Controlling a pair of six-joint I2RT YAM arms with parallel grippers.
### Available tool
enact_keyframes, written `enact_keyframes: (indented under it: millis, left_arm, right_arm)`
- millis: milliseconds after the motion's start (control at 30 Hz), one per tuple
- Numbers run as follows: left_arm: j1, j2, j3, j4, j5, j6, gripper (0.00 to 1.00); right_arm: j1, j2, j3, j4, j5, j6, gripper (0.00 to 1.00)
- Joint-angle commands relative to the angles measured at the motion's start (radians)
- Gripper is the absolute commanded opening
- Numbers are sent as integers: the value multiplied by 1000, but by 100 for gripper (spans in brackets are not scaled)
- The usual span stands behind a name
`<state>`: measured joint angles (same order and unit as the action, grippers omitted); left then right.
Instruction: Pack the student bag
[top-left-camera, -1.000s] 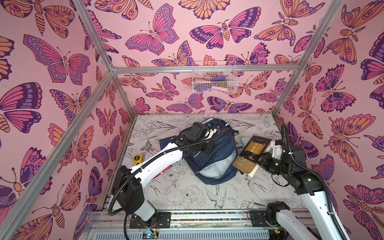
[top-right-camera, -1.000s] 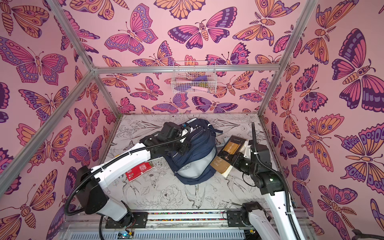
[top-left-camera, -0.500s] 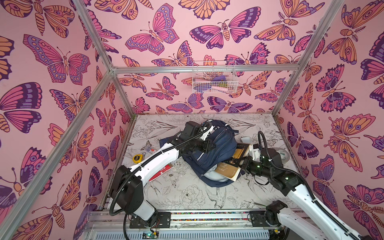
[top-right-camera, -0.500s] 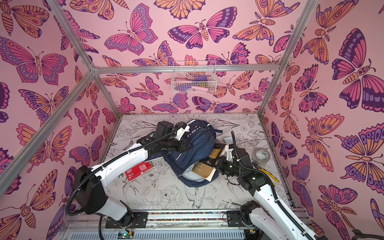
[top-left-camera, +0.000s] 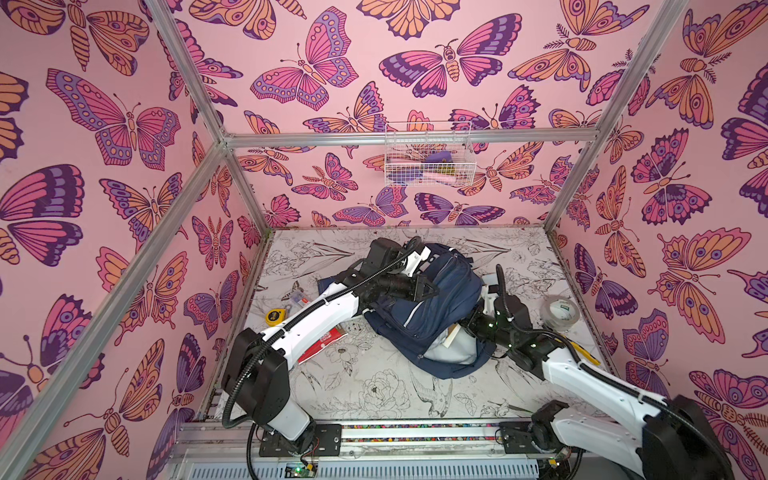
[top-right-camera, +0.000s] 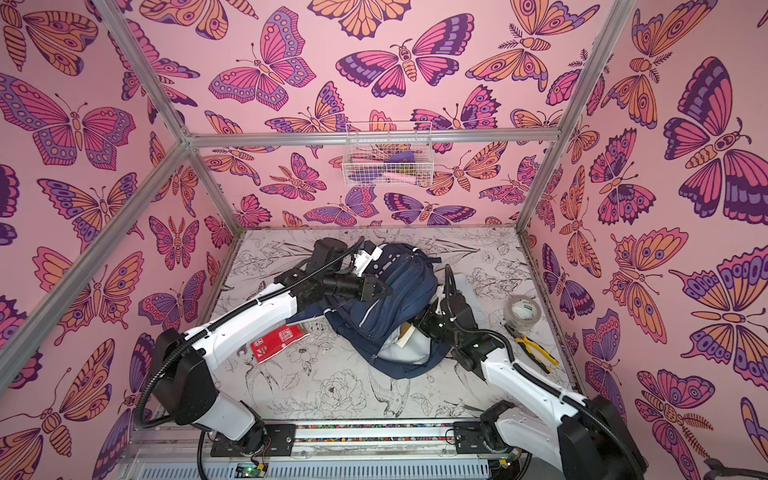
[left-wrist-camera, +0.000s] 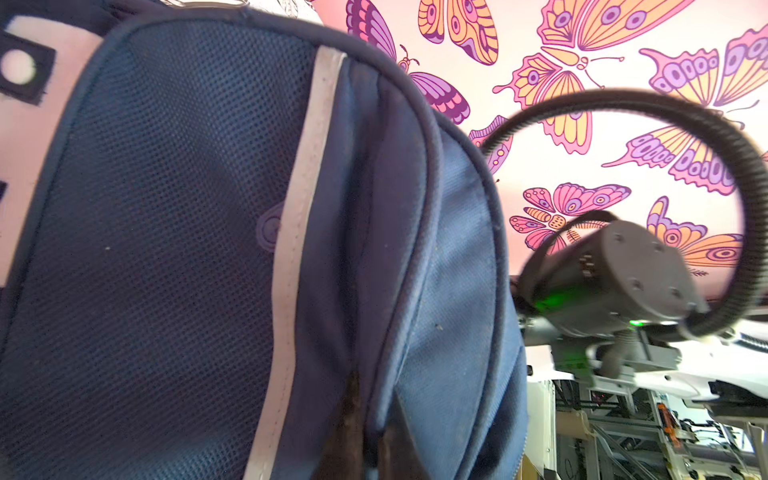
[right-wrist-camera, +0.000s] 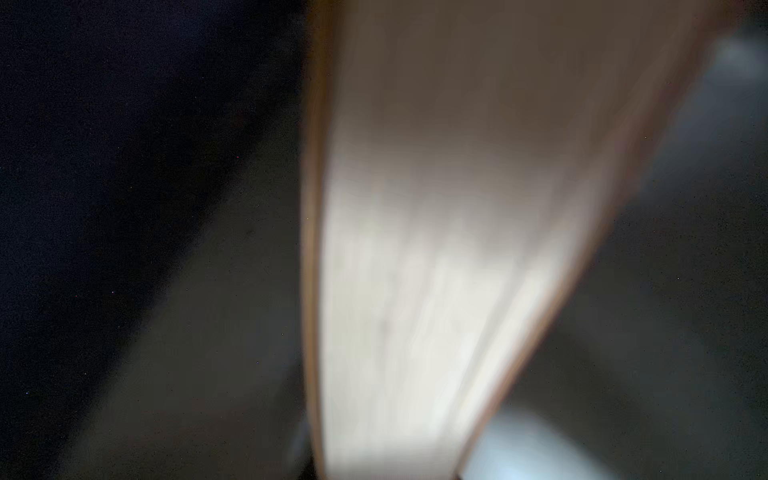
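Observation:
Next, my left gripper goes down with the raised fold of the bag's fabric toward the bag's grey-lined opening (top-left-camera: 454, 348) and releases the fabric. The book already reaches into the bag's opening.
The student bag (top-left-camera: 432, 307) (top-right-camera: 386, 303), a navy backpack, lies mid-table with its grey-lined mouth facing the front right. My left gripper (top-left-camera: 432, 289) (top-right-camera: 386, 287) is shut on a fold of the bag's upper fabric and holds it raised. In the left wrist view the dark fingers (left-wrist-camera: 349, 415) pinch that blue fabric beside the mesh pocket (left-wrist-camera: 166, 249). My right gripper (top-left-camera: 461, 328) (top-right-camera: 415, 326) is at the bag's mouth, shut on a book (top-left-camera: 451, 334) (top-right-camera: 405, 334). The book's pale page edge (right-wrist-camera: 415, 249) fills the right wrist view, with the dark inside of the bag around it.
A roll of clear tape (top-left-camera: 559, 311) and yellow-handled pliers (top-right-camera: 534, 347) lie at the right. A red booklet (top-left-camera: 322, 345) and a yellow tape measure (top-left-camera: 275, 316) lie left of the bag, near my left arm. A wire basket (top-left-camera: 428, 153) hangs on the back wall.
My right arm has swung left with the book, from the table's right side into the bag's mouth. My left gripper has kept its hold on the bag's fabric and shifted slightly.

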<state>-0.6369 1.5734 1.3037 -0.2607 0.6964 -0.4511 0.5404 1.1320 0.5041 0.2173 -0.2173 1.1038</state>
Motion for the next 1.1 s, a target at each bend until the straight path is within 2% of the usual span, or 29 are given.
enact_keyframes:
  millis: [0, 133, 167, 200, 267, 333, 500, 767, 867, 967, 1067]
  left_arm:
    - [1, 0, 54, 102, 119, -14, 0]
    - [2, 11, 53, 106, 147, -21, 0]
    - [2, 9, 49, 109, 150, -24, 0]
    - [1, 8, 44, 112, 153, -24, 0]
    - [1, 3, 33, 113, 158, -21, 0]
    - [2, 0, 23, 116, 158, -18, 0]
    - [3, 5, -4, 114, 143, -3, 0]
    - [3, 17, -35, 100, 121, 23, 0]
    - [2, 23, -46, 98, 121, 27, 0]
    - [2, 19, -69, 88, 115, 36, 0]
    - [2, 7, -109, 76, 101, 45, 0]
  right_arm:
    - [35, 71, 66, 211, 32, 5, 0]
    - [39, 157, 77, 252, 55, 0, 0]
    - [39, 174, 82, 252, 59, -4, 3]
    - [39, 188, 86, 253, 56, -9, 8]
    - [39, 211, 97, 246, 48, -18, 29]
    - [39, 207, 94, 218, 64, -21, 43]
    - [33, 74, 62, 11, 162, -57, 56]
    - [12, -373, 64, -590, 412, -159, 68]
    - [-34, -513, 89, -739, 442, -190, 72]
    - [-62, -581, 146, -854, 477, -227, 71]
    - [-67, -563, 230, -929, 513, -267, 69]
